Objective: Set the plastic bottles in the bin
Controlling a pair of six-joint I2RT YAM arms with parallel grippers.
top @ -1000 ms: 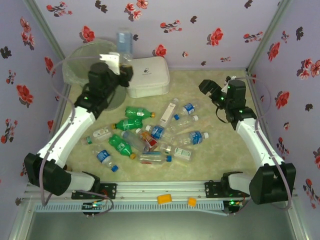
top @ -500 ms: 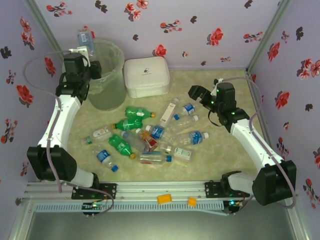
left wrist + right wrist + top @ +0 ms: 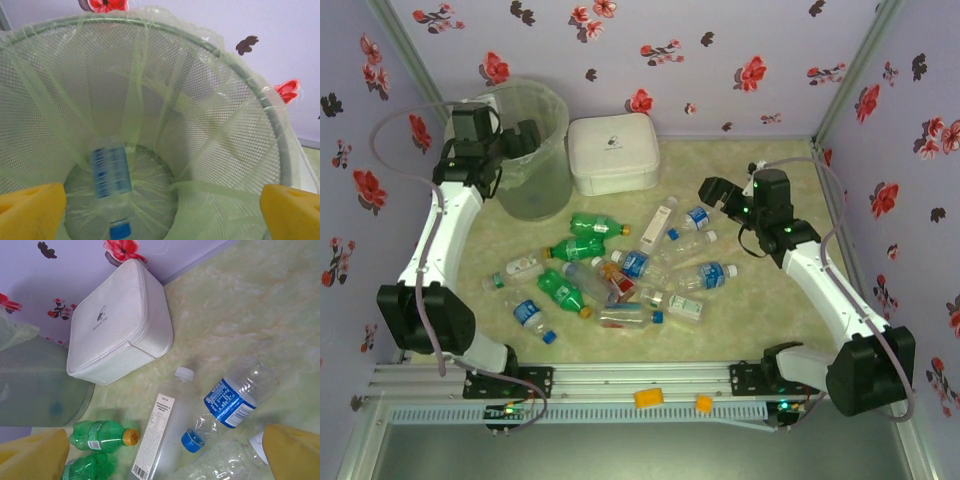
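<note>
My right gripper should next lower and turn along the blue-labelled bottle (image 3: 232,402) to straddle its clear capless end (image 3: 257,377), which is below my open fingers.
My left gripper (image 3: 523,140) hangs open over the mouth of the bin (image 3: 538,190), a round grey-green mesh basket lined with a clear bag. Between its yellow pads (image 3: 30,210), a clear bottle with a blue label and cap (image 3: 110,172) shows blurred low inside the bin (image 3: 225,115). Several plastic bottles (image 3: 620,265) lie in a heap mid-table, green and clear ones. My right gripper (image 3: 712,189) is open above the heap's far right side. Under it lie a clear white-capped bottle (image 3: 167,427), a blue-labelled bottle (image 3: 232,402) and a green orange-capped bottle (image 3: 100,435).
A white rounded square box (image 3: 612,152) stands right of the bin against the back wall. Flowered walls close in the table on three sides. Two small orange pieces (image 3: 649,397) rest on the front rail.
My left arm swung from near the white box to over the bin with a clear bottle, then opened. The bottle is now inside the bin. My right gripper shifted slightly left toward the heap.
</note>
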